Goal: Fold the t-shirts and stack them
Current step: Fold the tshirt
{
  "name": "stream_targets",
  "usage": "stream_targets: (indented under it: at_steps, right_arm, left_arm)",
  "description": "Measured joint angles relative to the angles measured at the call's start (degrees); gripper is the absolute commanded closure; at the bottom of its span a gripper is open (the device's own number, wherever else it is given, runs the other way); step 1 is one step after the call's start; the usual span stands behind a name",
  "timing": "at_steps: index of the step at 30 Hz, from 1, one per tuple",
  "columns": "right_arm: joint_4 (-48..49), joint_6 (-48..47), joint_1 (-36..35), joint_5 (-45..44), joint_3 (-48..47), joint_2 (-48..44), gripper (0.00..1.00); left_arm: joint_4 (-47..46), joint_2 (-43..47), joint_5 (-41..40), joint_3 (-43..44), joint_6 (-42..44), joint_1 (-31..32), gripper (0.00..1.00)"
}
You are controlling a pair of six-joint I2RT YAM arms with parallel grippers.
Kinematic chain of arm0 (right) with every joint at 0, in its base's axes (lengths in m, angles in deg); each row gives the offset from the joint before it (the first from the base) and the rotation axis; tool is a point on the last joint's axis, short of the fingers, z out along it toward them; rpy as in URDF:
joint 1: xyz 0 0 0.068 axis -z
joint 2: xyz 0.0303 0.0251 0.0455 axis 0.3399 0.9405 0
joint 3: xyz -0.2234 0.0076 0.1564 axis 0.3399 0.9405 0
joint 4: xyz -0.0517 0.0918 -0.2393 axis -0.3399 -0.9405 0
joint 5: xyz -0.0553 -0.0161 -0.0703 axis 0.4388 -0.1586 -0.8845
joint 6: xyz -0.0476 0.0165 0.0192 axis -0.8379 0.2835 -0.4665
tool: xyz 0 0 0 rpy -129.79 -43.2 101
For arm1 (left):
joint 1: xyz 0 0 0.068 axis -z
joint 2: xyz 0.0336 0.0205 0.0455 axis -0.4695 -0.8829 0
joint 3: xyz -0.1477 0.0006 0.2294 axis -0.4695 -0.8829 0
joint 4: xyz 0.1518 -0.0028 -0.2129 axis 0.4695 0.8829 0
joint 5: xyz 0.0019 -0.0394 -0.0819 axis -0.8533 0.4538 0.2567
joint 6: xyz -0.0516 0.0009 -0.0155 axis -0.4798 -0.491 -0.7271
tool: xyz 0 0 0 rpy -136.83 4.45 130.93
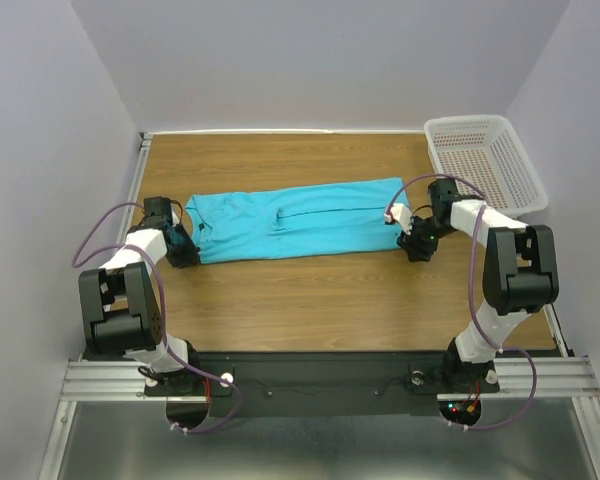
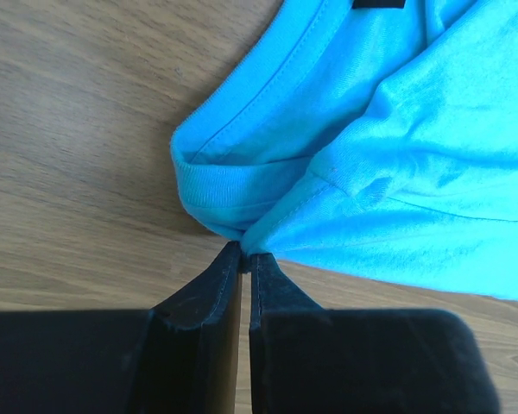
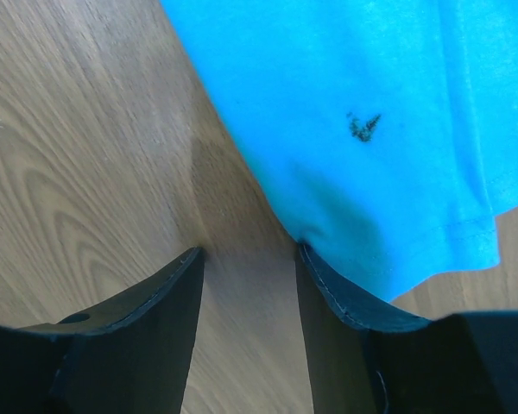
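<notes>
My left gripper carries the t-shirt's pinched neck end outward next. It releases it on the bare wood toward the back wall (image 1: pixel 173 186), where the table lies clear.
One turquoise t-shirt (image 1: pixel 295 220) lies across the table's middle, folded into a long strip. My left gripper (image 1: pixel 183 253) is at the strip's left end, shut on a pinch of the t-shirt (image 2: pixel 345 164) beside the neck hem; the gripper (image 2: pixel 243 252) holds the cloth at its tips. My right gripper (image 1: pixel 417 246) is at the strip's right end and open. In the right wrist view the gripper (image 3: pixel 246 252) has bare wood between its jaws, and its right finger (image 3: pixel 337 293) lies partly over the edge of the t-shirt (image 3: pixel 354 112).
A white perforated basket (image 1: pixel 485 160) stands at the back right corner. The wooden table (image 1: pixel 310 300) is bounded by white walls at the back and sides. A dark speck marks the cloth near the hem in the right wrist view.
</notes>
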Motion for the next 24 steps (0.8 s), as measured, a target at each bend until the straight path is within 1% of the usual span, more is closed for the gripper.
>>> stream_targets:
  at_steps: [6, 18, 24]
  right_arm:
    - [-0.2, -1.4, 0.0, -0.1, -0.8, -0.3, 0.47]
    - [-1.1, -4.5, 0.0, 1.4, -0.7, -4.6, 0.48]
    - [-1.4, -5.0, 0.0, 1.4, -0.7, -1.9, 0.52]
  left_arm:
    - [0.3, 0.0, 0.1, 0.5, 0.7, -0.5, 1.0]
    - [0.7, -0.5, 0.9, 0.9, 1.3, -0.6, 1.0]
    - [0.7, -0.8, 1.4, 0.9, 1.4, -0.6, 1.0]
